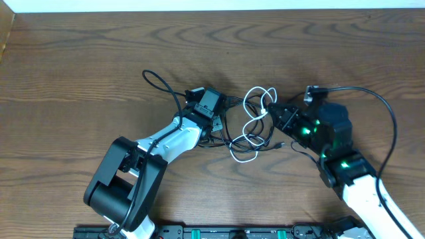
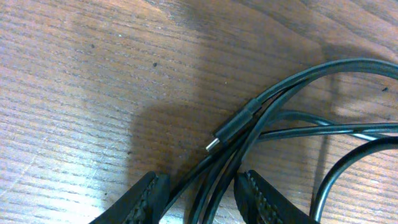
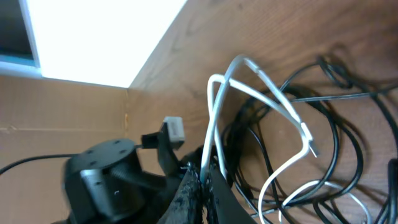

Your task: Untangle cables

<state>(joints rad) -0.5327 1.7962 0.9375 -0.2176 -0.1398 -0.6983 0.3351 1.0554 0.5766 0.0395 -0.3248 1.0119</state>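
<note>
My right gripper will next pull the white cable back and to the right in the overhead view, over empty table, because the white cable still loops through the black cables.
The cables lie in a tangle at the table's middle. The white cable loops through several black strands. My right gripper is shut on the white cable, which rises from its jaws in a bent loop above the black strands. My left gripper sits low over the left part of the tangle. Its fingers stand apart, with three black strands running loosely between them. A black plug end lies just ahead of them.
A thick black cord arcs from the right arm's camera along the right side. A cardboard wall stands at the table's left edge. A black cable loop lies left of the left gripper.
</note>
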